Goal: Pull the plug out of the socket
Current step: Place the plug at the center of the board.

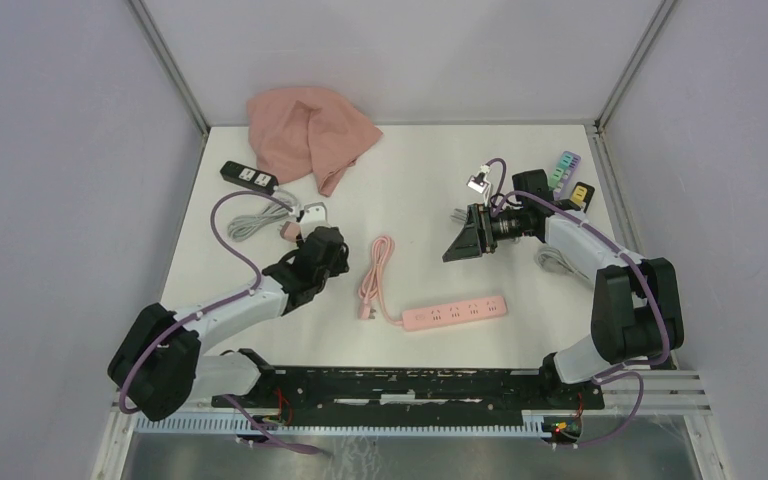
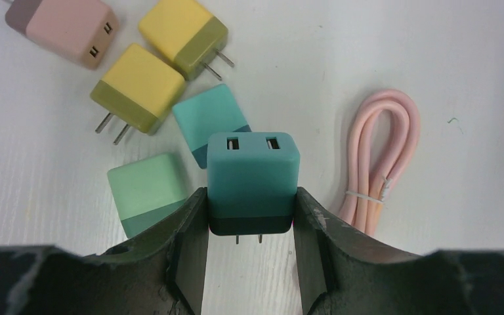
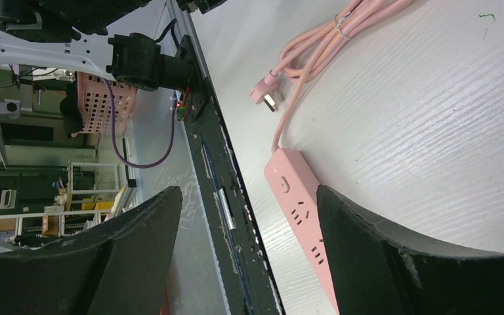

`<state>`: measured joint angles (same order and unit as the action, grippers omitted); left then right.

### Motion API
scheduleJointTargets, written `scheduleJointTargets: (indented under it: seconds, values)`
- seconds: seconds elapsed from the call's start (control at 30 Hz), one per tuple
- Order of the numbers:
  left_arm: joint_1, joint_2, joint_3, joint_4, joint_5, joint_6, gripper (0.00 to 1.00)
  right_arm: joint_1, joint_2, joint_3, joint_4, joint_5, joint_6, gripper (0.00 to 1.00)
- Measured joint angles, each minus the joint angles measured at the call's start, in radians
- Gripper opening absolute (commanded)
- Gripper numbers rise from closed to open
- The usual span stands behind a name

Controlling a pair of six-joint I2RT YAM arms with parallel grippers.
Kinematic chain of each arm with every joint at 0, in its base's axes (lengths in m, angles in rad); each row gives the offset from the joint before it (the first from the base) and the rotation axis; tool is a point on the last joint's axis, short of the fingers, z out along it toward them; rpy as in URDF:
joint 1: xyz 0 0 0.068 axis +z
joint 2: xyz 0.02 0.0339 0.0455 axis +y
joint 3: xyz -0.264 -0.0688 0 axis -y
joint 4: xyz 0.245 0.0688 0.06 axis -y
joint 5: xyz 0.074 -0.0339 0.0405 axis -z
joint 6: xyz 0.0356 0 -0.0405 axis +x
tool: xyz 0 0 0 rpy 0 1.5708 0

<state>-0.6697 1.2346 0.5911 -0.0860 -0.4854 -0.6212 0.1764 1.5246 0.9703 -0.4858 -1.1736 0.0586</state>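
I will lower my left gripper next and move it over the loose green and teal plugs, since the held plug's bare pins are clear of the strip.
In the left wrist view my left gripper point(image 2: 251, 198) is shut on a teal two-port USB plug point(image 2: 252, 172). Its two prongs show bare below it, over the white table. From above, the left gripper point(image 1: 322, 248) hangs left of centre and hides the plug. The pink socket strip point(image 1: 455, 312) lies near the front edge with all its sockets empty, apart from both grippers. My right gripper point(image 1: 457, 245) hovers behind the strip, tilted and open. In its wrist view the right gripper point(image 3: 247, 193) has nothing between its fingers, with the strip point(image 3: 302, 216) beyond them.
Loose plugs lie under the left gripper: a pink one point(image 2: 62, 29), two yellow point(image 2: 138, 95), a teal one point(image 2: 210, 121) and a green one point(image 2: 147, 193). The strip's coiled pink cable point(image 1: 375, 272) lies mid-table. A pink cloth point(image 1: 305, 130) and a black strip point(image 1: 250, 177) are at the back left, more plugs point(image 1: 565, 172) at the far right.
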Motion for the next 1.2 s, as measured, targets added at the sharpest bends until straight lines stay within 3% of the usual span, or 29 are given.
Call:
scheduleJointTargets:
  seconds: [0.37, 0.8, 1.07, 1.1, 1.2]
  values:
    - [0.103, 0.004, -0.008, 0.010, 0.018, -0.062, 0.04, 0.000, 0.000, 0.000, -0.002, 0.000, -0.004, 0.81]
    - [0.150, 0.082, 0.001, 0.000, 0.017, -0.125, 0.07, 0.000, 0.000, 0.000, -0.002, 0.000, -0.005, 0.81]
    - [0.162, 0.112, 0.029, -0.017, 0.017, -0.148, 0.28, 0.000, 0.000, 0.000, -0.004, -0.001, -0.005, 0.81]
    - [0.163, 0.117, 0.034, -0.019, 0.017, -0.148, 0.36, 0.000, 0.000, 0.000, -0.005, -0.001, -0.005, 0.81]
    - [0.165, 0.130, 0.048, -0.036, 0.014, -0.150, 0.75, 0.000, 0.000, 0.000, -0.006, -0.001, -0.007, 0.81]
